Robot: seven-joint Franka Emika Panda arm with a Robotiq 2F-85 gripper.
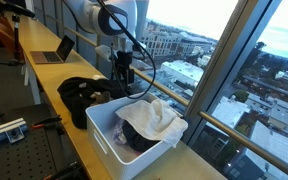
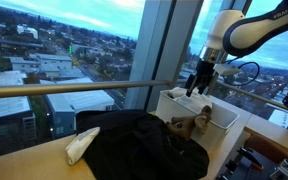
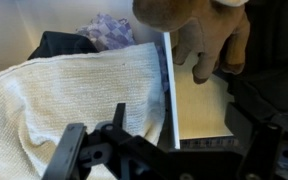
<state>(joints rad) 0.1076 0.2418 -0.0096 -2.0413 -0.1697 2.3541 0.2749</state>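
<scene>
My fingers are empty and higher than the brown plush toy [image 3: 199, 35], which sits outside the bin's rim, so my gripper will next move toward the black clothing and down over the toy.
My gripper [image 1: 124, 72] [image 2: 197, 86] hangs open above the far edge of a white plastic bin [image 1: 106, 137] [image 2: 220, 118]. In the wrist view the gripper [image 3: 169, 150] straddles the bin's thin rim [image 3: 167, 85], with nothing held between its dark fingers [image 3: 76, 152]. Over the bin's contents lies a cream towel [image 3: 74, 95] [image 1: 156, 118], and beneath it are a dark garment [image 3: 59, 42] and a purple-patterned cloth [image 3: 109, 30]. Just outside the rim, a brown plush toy [image 3: 199, 35] [image 2: 181, 123] sits on a heap of black clothing.
A heap of black clothing [image 1: 79, 95] [image 2: 144, 148] lies on the table beside the bin. A folded white cloth [image 2: 81, 146] rests near the window side. An open laptop [image 1: 54, 50] stands further along the bench. Tall window glass [image 1: 209, 60] runs along the table's edge.
</scene>
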